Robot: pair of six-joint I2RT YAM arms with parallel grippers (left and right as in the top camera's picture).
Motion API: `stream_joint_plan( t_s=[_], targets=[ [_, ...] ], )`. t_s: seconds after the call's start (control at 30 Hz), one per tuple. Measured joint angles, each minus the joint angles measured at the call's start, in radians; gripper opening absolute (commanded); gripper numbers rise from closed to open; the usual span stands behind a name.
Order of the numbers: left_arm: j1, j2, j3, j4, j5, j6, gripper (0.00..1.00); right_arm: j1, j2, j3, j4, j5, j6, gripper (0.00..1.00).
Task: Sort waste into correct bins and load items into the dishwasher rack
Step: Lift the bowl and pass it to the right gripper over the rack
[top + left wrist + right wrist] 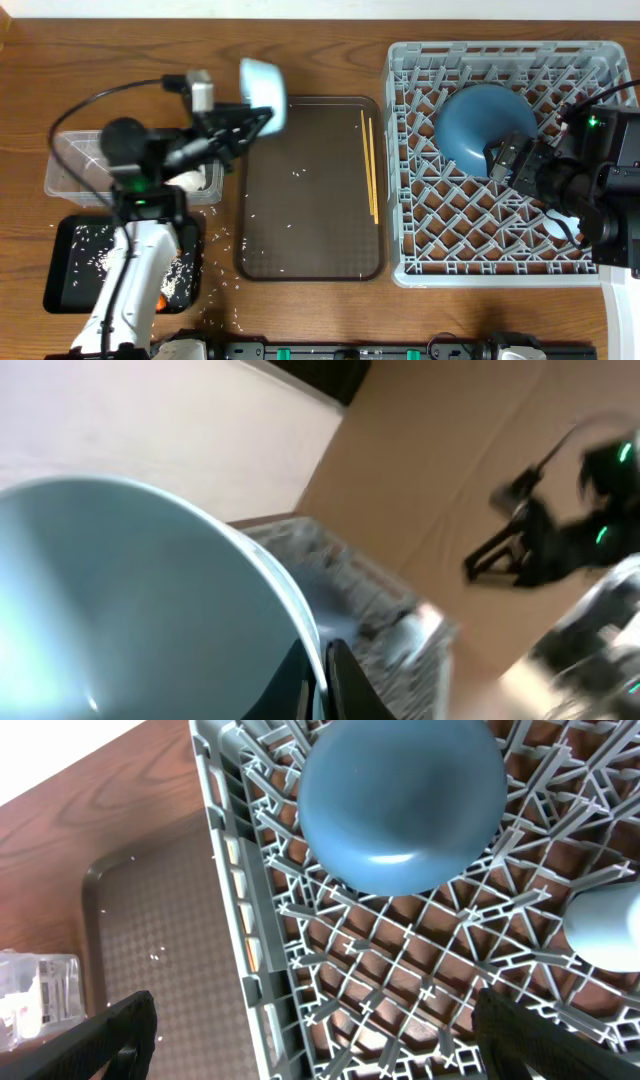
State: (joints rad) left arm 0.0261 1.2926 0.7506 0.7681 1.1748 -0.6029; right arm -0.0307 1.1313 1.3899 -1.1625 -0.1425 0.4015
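I will move my left gripper to the right in the overhead view and let go of the bowl over the rack point(500, 255) slots beside the large blue bowl, since those slots are empty.
My left gripper point(245, 118) is shut on the rim of the light blue bowl point(262, 90), held in the air over the far left corner of the brown tray. In the left wrist view the fingers point(322, 682) pinch the bowl's wall point(130, 600). The big blue bowl point(485, 125) lies face down in the grey dishwasher rack point(500, 255). My right gripper point(510, 160) is open and empty above the rack point(260, 920), next to the big blue bowl. A small light blue cup point(605, 925) sits in the rack. The chopsticks point(370, 165) lie on the brown tray's right side.
The brown serving tray point(300, 220) in the middle carries scattered rice grains. The clear tub point(80, 165) stands at the left. The black tray point(75, 265) in front of it holds rice and an orange piece point(162, 298). Rice grains lie on the table by the trays.
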Motion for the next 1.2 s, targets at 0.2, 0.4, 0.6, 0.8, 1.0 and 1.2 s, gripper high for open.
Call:
stream_joint_plan(
  t_s=[0.2, 0.4, 0.6, 0.8, 1.0, 1.2],
  targets=[
    [-0.244, 0.035, 0.000, 0.079, -0.256, -0.224, 0.06, 0.000, 0.000, 0.000, 0.002, 0.025, 0.028, 0.97],
    [-0.401, 0.233, 0.032, 0.224, -0.420, -0.394, 0.06, 0.000, 0.000, 0.000, 0.000, 0.047, 0.060, 0.99],
    [-0.496, 0.463, 0.105, 0.397, -0.486, -0.546, 0.06, 0.000, 0.000, 0.000, -0.020, 0.050, 0.071, 0.99],
    [-0.574, 0.589, 0.196, 0.428, -0.502, -0.606, 0.06, 0.000, 0.000, 0.000, -0.029, 0.051, 0.074, 0.99],
    [-0.629, 0.656, 0.251, 0.437, -0.526, -0.637, 0.06, 0.000, 0.000, 0.000, -0.047, 0.051, 0.074, 0.99],
    [-0.672, 0.708, 0.252, 0.446, -0.562, -0.662, 0.06, 0.000, 0.000, 0.000, -0.053, 0.053, 0.074, 0.99]
  ],
)
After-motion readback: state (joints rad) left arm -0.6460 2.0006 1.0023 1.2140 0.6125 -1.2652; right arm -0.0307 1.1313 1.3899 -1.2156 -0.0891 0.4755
